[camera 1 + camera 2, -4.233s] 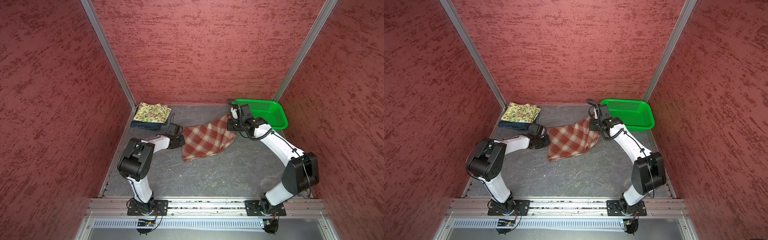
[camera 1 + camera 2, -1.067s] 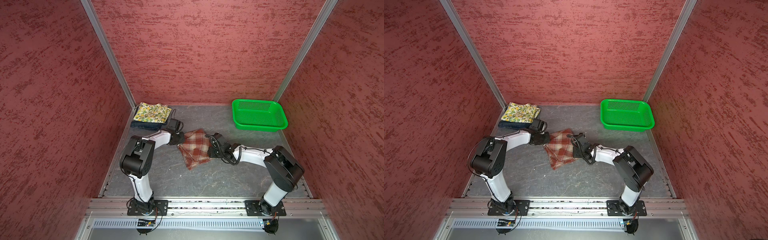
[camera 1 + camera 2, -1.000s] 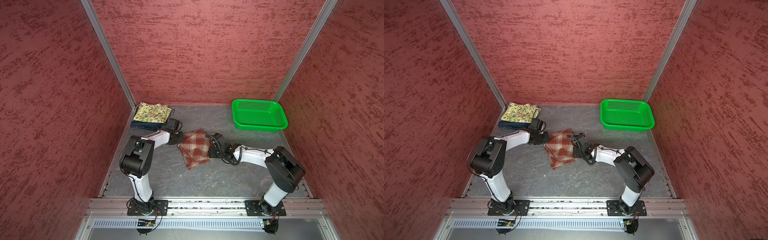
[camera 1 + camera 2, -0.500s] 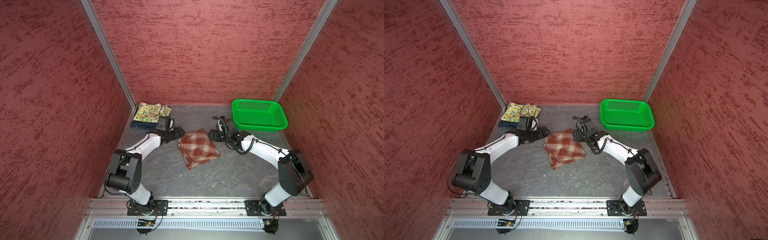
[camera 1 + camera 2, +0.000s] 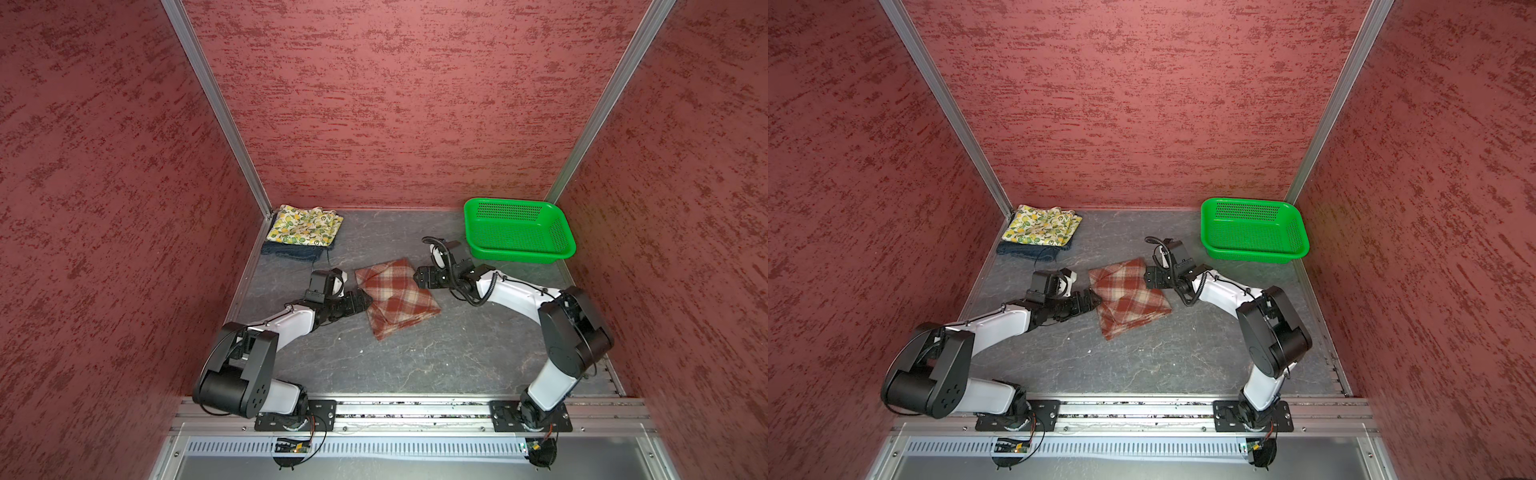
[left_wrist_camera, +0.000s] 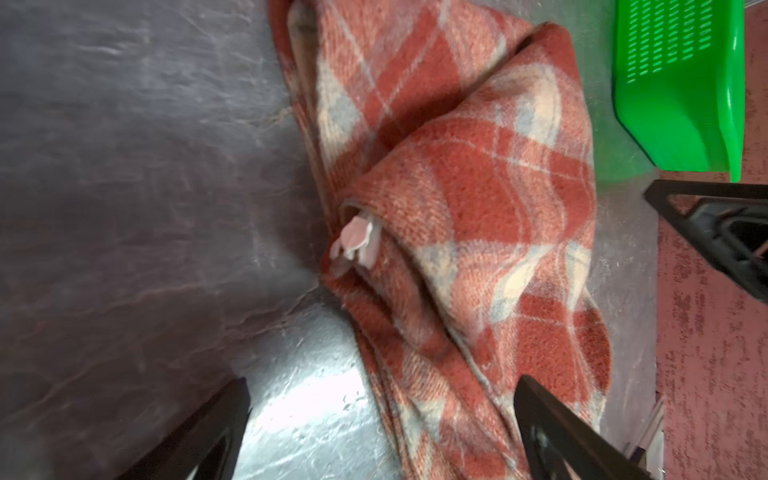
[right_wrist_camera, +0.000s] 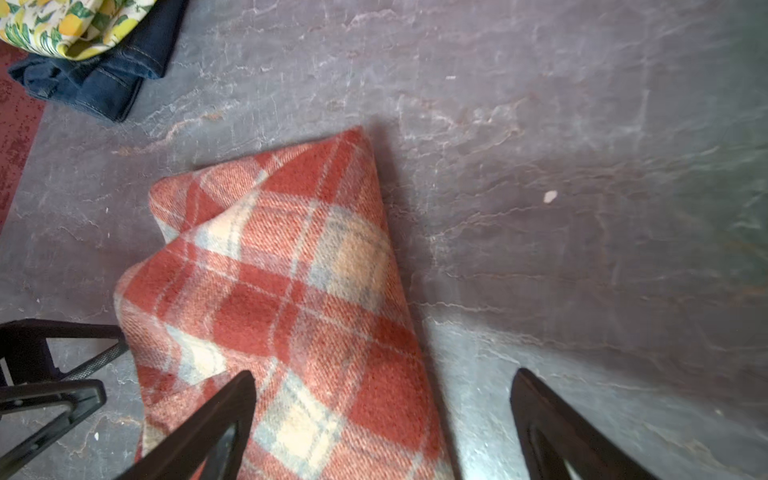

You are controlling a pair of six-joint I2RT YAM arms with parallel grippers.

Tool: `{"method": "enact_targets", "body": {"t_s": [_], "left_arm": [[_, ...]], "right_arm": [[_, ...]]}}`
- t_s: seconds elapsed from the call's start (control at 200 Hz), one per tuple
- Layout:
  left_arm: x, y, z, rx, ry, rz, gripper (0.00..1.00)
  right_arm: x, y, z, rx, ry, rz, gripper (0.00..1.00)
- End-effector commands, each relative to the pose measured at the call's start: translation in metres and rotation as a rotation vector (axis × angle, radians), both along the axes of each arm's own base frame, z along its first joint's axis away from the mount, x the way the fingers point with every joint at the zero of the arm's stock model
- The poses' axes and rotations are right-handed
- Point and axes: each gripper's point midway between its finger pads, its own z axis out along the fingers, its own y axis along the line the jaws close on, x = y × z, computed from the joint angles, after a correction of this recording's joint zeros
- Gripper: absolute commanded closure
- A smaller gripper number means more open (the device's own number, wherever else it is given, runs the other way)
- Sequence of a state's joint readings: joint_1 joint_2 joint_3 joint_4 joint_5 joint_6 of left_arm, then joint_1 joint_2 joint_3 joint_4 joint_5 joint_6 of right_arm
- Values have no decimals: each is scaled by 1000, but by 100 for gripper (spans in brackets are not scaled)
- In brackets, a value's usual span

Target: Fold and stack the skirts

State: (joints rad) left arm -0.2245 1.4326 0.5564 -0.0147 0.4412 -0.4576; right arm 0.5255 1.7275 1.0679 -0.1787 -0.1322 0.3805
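The plaid skirt's edge by the tag (image 5: 363,287) (image 6: 348,284) already runs between my left gripper's open fingers, so the gripper moves outward and a little down onto it next.
The rust-red and cream plaid skirt (image 5: 397,297) (image 5: 1127,297) lies folded in mid-floor, with nothing holding it. My left gripper (image 5: 365,301) (image 6: 384,382) stands open at its left edge, one finger over the cloth and one over bare floor. Open too, my right gripper (image 5: 417,276) (image 7: 384,374) hovers at the skirt's far right corner, straddling its edge. In the back left corner the folded lemon-print skirt (image 5: 305,224) (image 7: 70,25) rests on the folded navy denim skirt (image 5: 291,251) (image 7: 104,79).
A green perforated basket (image 5: 517,230) (image 6: 681,83) stands at the back right, just behind the right arm. Red textured walls close in three sides. The grey floor (image 5: 415,357) runs to a metal rail at the front.
Both grippers opened, let go of the plaid skirt and shifted along its edges, the left one frontward, the right one backward. The skirt, spread out some seconds ago, now lies folded in a compact shape.
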Motion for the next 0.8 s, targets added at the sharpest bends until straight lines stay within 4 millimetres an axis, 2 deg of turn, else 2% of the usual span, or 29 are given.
{"method": "enact_targets", "body": {"t_s": [0.0, 0.21, 0.451, 0.636, 0.796], "left_arm": [[8, -6, -5, -10, -3, -13, 0], [14, -15, -28, 45, 74, -29, 3], [8, -14, -50, 155, 175, -32, 9], [7, -16, -57, 150, 180, -46, 18], [19, -32, -52, 94, 110, -86, 21]], "right_arm": [[4, 4, -9, 22, -9, 12, 6], [8, 8, -33, 25, 36, 2, 14], [5, 11, -55, 35, 77, -2, 26], [2, 17, -65, 69, 106, 11, 33], [-1, 20, -70, 80, 123, 20, 35]]}}
